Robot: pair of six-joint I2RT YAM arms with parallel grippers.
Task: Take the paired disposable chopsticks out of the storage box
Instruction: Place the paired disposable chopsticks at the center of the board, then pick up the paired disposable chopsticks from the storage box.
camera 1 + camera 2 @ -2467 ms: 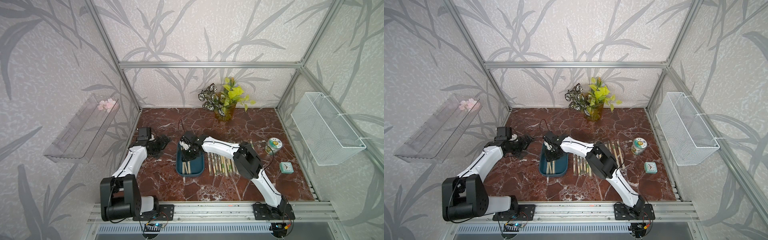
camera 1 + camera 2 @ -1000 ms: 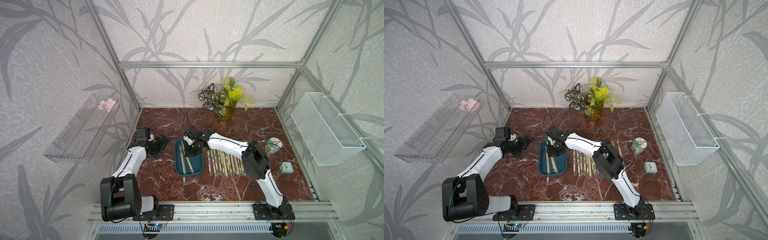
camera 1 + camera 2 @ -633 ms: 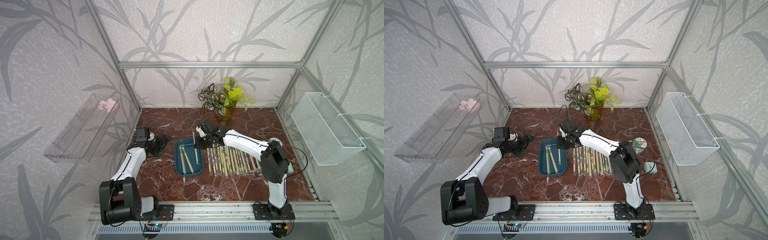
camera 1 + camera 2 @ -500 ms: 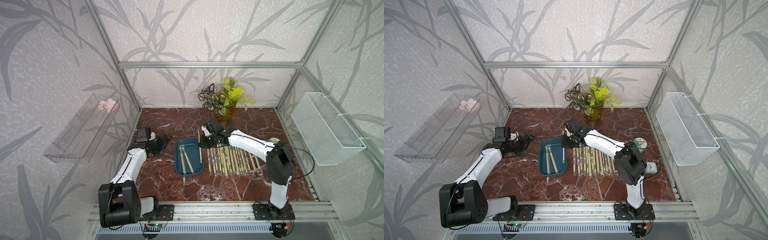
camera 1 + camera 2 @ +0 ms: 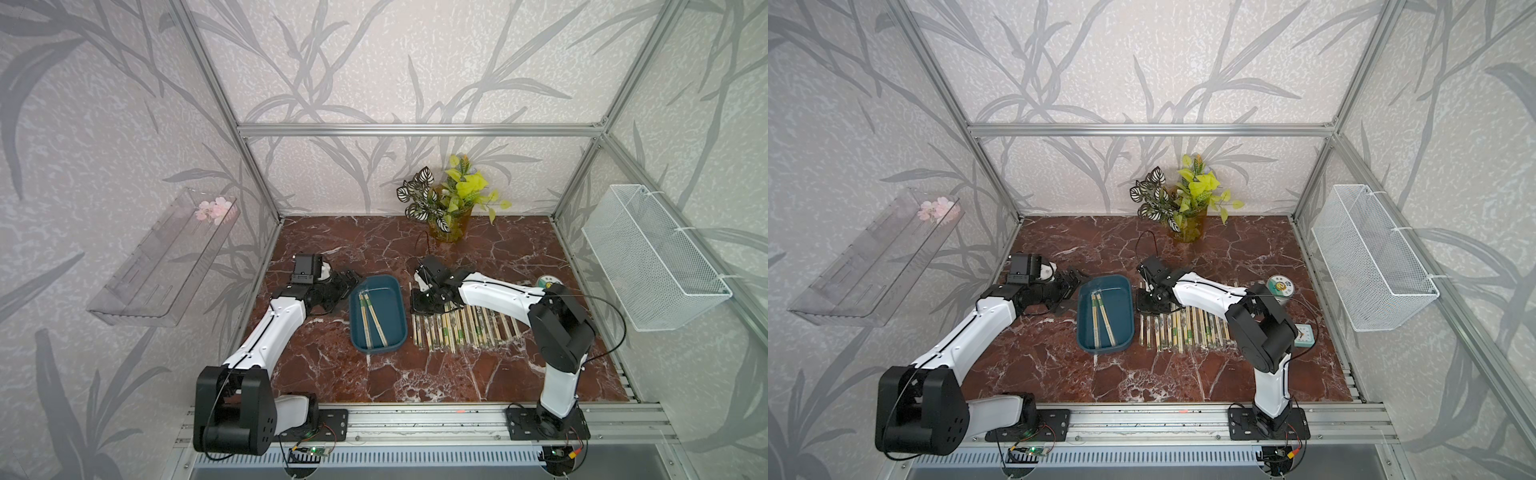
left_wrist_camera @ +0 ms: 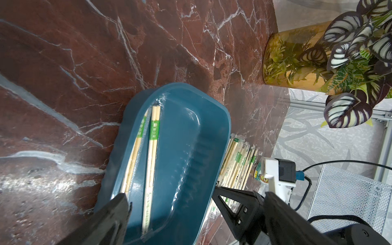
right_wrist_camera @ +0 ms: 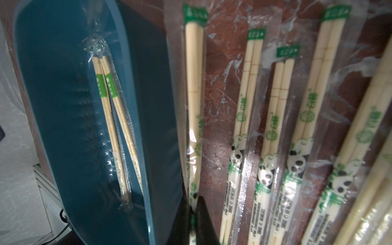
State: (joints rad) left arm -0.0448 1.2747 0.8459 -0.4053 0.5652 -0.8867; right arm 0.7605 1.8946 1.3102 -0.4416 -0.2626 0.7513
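Note:
The marble strip between box and row (image 5: 409, 331) (image 7: 214, 110) is empty below, so I will next lower the wrapped pair in my right gripper onto it, close beside the box, and release the pair.
The storage box (image 5: 395, 332) is a shallow teal tray near the middle of the table, and two paired disposable chopsticks (image 5: 371, 320) lie inside it in clear wrappers. Several more wrapped pairs (image 5: 461, 330) lie in a row on the marble just right of the box. My right gripper (image 7: 193, 214) is shut on one wrapped pair (image 7: 194, 101), which hangs low between the box's right wall and the row. In a top view the right gripper (image 5: 419, 309) sits at the row's far left end. My left gripper (image 6: 171, 212) is open at the box's far left corner (image 5: 347, 289), and the box's end shows between its fingers.
A potted plant (image 5: 451, 212) stands at the back. A round tin (image 5: 548, 282) and a small teal clock (image 5: 1304, 334) sit right of the row. A white wire basket (image 5: 652, 266) hangs on the right wall and a clear shelf (image 5: 162, 257) on the left wall.
My right gripper lifted one pair out of the box, carried it right and lowered it by the left end of the row. The left arm moved right, up to the box.

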